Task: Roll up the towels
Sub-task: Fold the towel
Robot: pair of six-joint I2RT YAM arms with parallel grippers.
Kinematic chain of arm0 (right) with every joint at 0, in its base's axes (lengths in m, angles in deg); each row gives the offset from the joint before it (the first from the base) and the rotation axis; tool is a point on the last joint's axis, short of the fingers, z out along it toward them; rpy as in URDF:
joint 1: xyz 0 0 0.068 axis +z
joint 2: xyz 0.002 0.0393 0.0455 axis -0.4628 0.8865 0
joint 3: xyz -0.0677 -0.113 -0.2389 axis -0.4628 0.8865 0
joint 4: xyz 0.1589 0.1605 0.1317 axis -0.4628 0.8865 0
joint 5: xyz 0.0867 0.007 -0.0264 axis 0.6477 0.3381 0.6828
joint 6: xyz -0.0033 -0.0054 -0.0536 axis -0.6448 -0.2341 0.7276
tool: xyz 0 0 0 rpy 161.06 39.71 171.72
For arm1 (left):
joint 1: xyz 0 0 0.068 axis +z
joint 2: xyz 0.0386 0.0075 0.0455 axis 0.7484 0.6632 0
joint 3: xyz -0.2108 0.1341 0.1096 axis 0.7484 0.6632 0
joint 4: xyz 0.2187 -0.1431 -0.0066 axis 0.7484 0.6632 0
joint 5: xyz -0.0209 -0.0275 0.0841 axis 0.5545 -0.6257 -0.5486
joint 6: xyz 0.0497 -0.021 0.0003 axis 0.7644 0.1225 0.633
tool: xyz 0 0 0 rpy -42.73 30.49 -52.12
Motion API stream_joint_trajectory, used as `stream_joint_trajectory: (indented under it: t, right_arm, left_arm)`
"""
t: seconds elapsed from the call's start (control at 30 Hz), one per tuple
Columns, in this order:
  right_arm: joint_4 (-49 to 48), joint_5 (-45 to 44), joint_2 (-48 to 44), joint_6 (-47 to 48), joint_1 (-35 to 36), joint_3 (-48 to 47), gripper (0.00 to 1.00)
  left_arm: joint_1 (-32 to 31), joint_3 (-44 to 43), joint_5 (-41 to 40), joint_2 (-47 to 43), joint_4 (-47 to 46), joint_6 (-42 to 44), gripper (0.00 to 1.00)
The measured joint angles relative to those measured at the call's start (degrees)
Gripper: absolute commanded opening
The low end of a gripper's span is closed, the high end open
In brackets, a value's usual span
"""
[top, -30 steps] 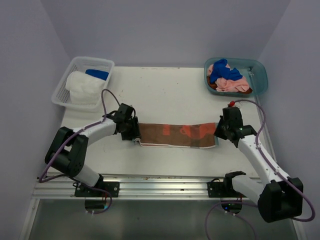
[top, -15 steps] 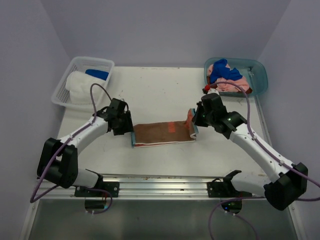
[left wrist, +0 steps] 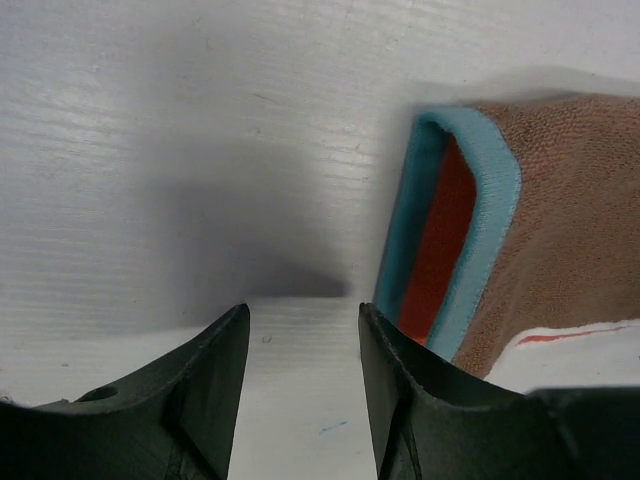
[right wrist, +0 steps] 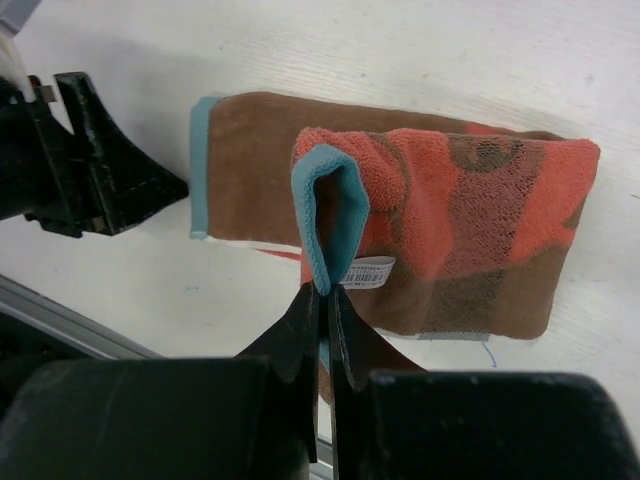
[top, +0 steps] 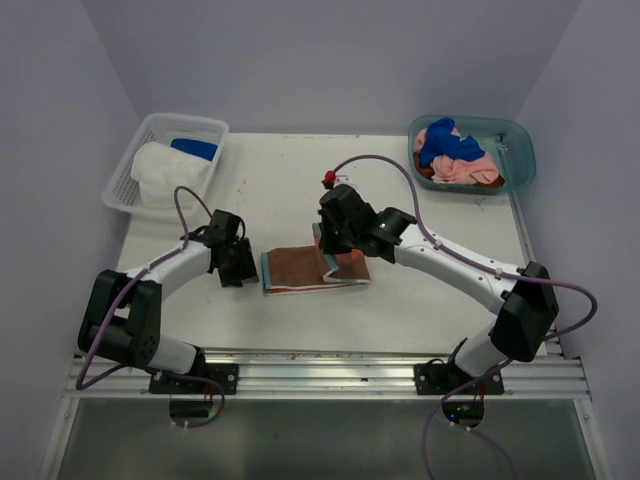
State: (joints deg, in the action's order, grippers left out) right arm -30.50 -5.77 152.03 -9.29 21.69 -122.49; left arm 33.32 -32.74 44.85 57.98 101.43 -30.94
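I need to lower my right gripper across to the lower layer's teal edge (top: 266, 272) (right wrist: 200, 165) next and let go of the hem, since that edge lies below it, to its left in the top view.
A brown towel (top: 300, 272) with orange patches and a teal hem lies folded mid-table. My right gripper (right wrist: 325, 298) is shut on its teal hem (right wrist: 325, 215), holding that end lifted in a loop over the lower layer of the towel (right wrist: 470, 220); in the top view this gripper (top: 335, 248) hangs above the towel's middle. My left gripper (left wrist: 300, 325) stands open on bare table, nothing between its fingers, just left of the towel's teal left edge (left wrist: 490, 215). From above, the left gripper (top: 240, 268) sits beside that edge, apart from it.
A white mesh basket (top: 122, 178) at the back left holds a rolled white towel (top: 165, 175) and a blue one (top: 193, 148). A teal tub (top: 522, 158) at the back right holds blue (top: 440, 140) and pink (top: 465, 168) towels. A metal rail (top: 320, 365) runs along the near edge.
My right gripper has carried the towel's right end leftward over the rest, so the long strip is now doubled and much shorter. My left gripper has drawn back slightly left of the towel's edge.
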Motion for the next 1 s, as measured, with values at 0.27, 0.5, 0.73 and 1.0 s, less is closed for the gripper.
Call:
stream_joint_trajectory:
  t: [0.27,0.5,0.73,1.0]
  right_arm:
    - [-0.76,0.28,11.21,-1.16,4.9,-8.37,0.0]
    - [-0.81,1.49,19.34,-1.57,7.15,-13.03,0.0]
    - [-1.09,2.62,25.64,-2.23,7.48,-17.0,0.0]
    - [-1.38,4.96,30.8,-3.13,7.48,-21.07,0.42]
  left_arm:
    - [0.0,0.0,2.21,1.16,-3.23,-0.24,0.49]
    - [0.02,-0.15,2.75,1.51,-3.74,-0.22,0.49]
    - [0.02,-0.15,2.75,1.51,-3.74,-0.24,0.49]
    - [0.02,-0.15,2.51,1.05,-3.45,-0.26,0.49]
